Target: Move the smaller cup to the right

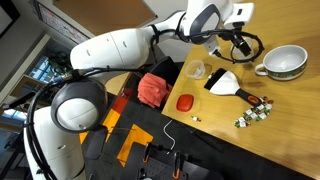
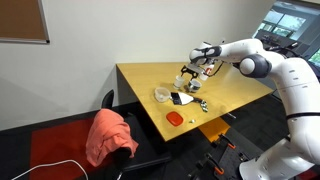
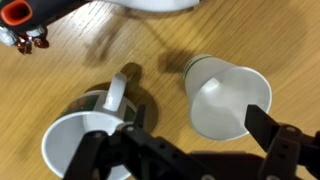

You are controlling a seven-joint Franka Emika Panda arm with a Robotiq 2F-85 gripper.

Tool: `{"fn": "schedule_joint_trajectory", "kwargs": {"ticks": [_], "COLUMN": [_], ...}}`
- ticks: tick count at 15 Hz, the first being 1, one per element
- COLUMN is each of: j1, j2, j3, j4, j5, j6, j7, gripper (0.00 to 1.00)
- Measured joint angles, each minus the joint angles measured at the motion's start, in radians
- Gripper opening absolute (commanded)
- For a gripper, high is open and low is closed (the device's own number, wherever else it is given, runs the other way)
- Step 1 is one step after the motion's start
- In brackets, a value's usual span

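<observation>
My gripper moves down onto the smaller cup's near rim (image 3: 193, 113) next, on the side by the wide cup, and closes, since it lies below and between my open fingers.
In the wrist view the smaller cup (image 3: 226, 95) is a plain white round cup without a handle, standing on the wooden table. My gripper (image 3: 195, 130) is open and sits over it, with the cup still below the fingers. The wide white cup with a handle (image 3: 88, 142) stands just left of it. In both exterior views my gripper (image 1: 238, 46) (image 2: 195, 76) is well above the table and does not fully hide the smaller cup. The wide cup (image 1: 283, 63) shows beside it.
A clear plastic container (image 1: 197, 70) (image 2: 160, 94), a white brush-like tool (image 1: 225, 82), a red flat object (image 1: 184, 102) (image 2: 175, 118) and small green-and-white items (image 1: 252, 115) lie on the table (image 1: 220, 130). A red cloth (image 1: 152, 88) hangs on a chair at the table's edge.
</observation>
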Motion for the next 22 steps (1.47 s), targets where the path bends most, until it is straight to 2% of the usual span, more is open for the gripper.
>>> {"fn": "schedule_joint_trajectory", "kwargs": {"ticks": [5,6,7,15,17,22], "j1": [-0.005,-0.005,-0.005,0.003,0.004,0.008], "j2": [0.062,0.073,0.085,0.120,0.120,0.120], "j3": [0.004,0.006,0.008,0.018,0.018,0.012], "j4": [0.067,0.074,0.081,0.109,0.115,0.124], "j5": [0.000,0.000,0.000,-0.001,-0.001,-0.001], "j6": [-0.048,-0.051,-0.052,-0.052,-0.052,-0.052], "j7": [0.000,0.000,0.000,0.000,0.000,0.000], "gripper": [1.00,0.75,0.74,0.12,0.00,0.01]}}
